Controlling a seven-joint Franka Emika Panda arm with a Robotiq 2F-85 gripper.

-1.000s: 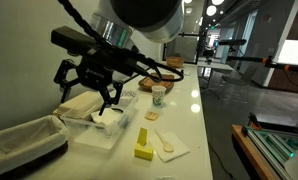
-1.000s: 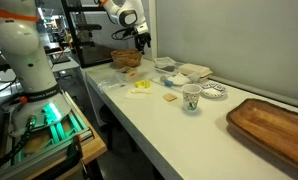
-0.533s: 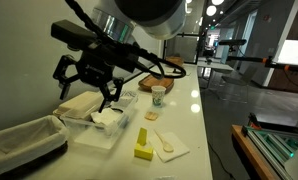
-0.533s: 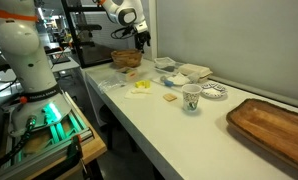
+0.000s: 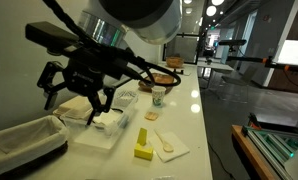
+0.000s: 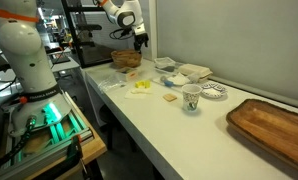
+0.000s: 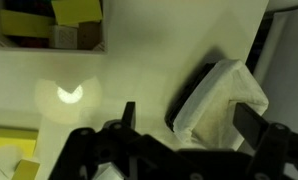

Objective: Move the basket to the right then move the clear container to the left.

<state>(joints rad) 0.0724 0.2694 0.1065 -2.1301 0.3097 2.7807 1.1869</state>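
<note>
My gripper moves toward the basket next and down to its cloth-lined side by the clear container below, since its thin edge fits between open fingers.
The dark basket [image 5: 24, 140] with white cloth lining stands at the near left end of the table; it also shows in an exterior view [image 6: 166, 63] and its corner in the wrist view [image 7: 217, 95]. The clear container [image 5: 102, 127] lies beside it with small items inside. My gripper [image 5: 74, 98] is open and empty, hovering between the container and the basket, its fingers straddling the basket's corner in the wrist view [image 7: 189, 125]. It also shows in an exterior view [image 6: 139, 42].
A beige takeout box [image 5: 84, 103] lies behind the container. A yellow block [image 5: 143, 146], a white napkin with a spoon [image 5: 170, 147] and a paper cup [image 5: 158, 95] are on the table. A brown wooden tray [image 6: 271, 125] lies at the far end and a plate near the cup.
My gripper has moved from over the clear container toward the basket, still open. The basket and container have not moved.
</note>
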